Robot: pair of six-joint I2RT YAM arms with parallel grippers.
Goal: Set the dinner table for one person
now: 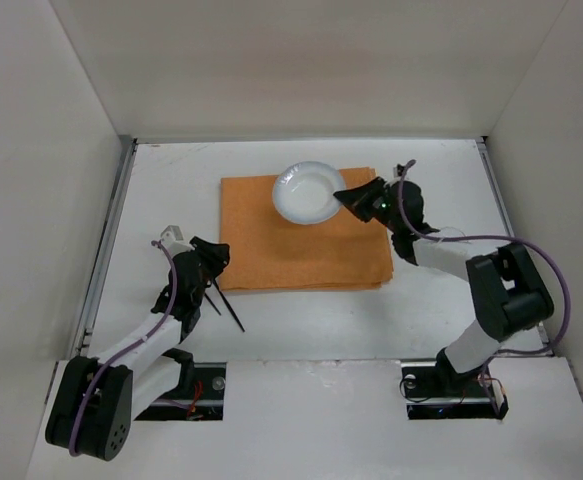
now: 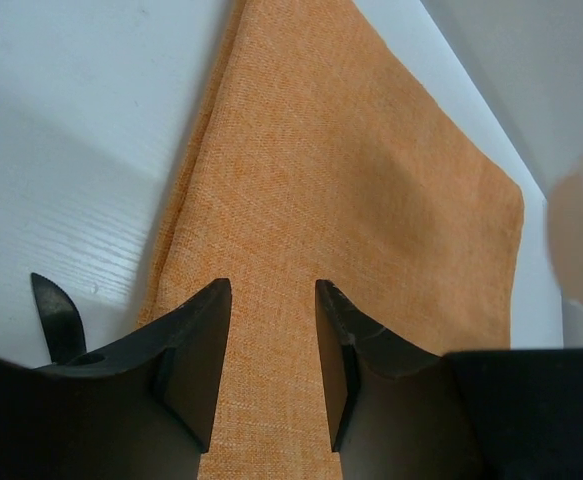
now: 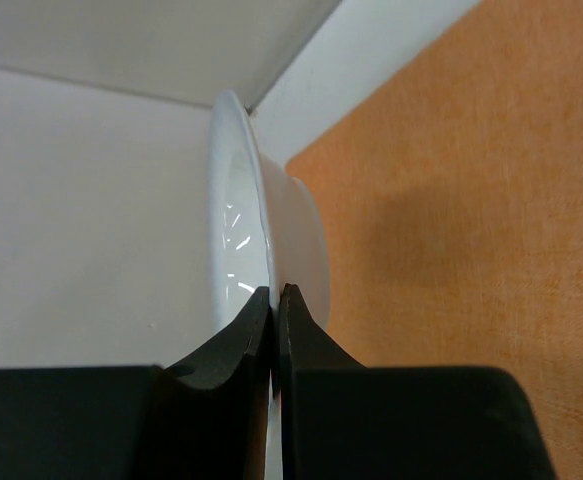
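Note:
The middle of the mat lies back of and below the robot's right gripper, so that gripper next needs to bring the plate (image 1: 306, 192) back from the mat's far edge, lower it and let go of the plate's rim.
An orange cloth mat (image 1: 306, 235) lies on the white dinner table (image 1: 301, 310). A white plate (image 1: 306, 192) is held over the mat's far edge. My right gripper (image 1: 343, 197) is shut on the plate's right rim; in the right wrist view its jaws (image 3: 274, 292) pinch the thin rim of the plate (image 3: 246, 215), which hangs above the mat (image 3: 471, 200). My left gripper (image 1: 219, 256) is open and empty at the mat's left edge; in the left wrist view (image 2: 271, 290) only the mat (image 2: 351, 170) shows between its fingers.
Two black utensils (image 1: 223, 303) lie on the table just near of the left gripper, off the mat's near left corner; a black tip (image 2: 56, 315) shows in the left wrist view. White walls enclose the table, with metal rails (image 1: 106, 240) along the sides.

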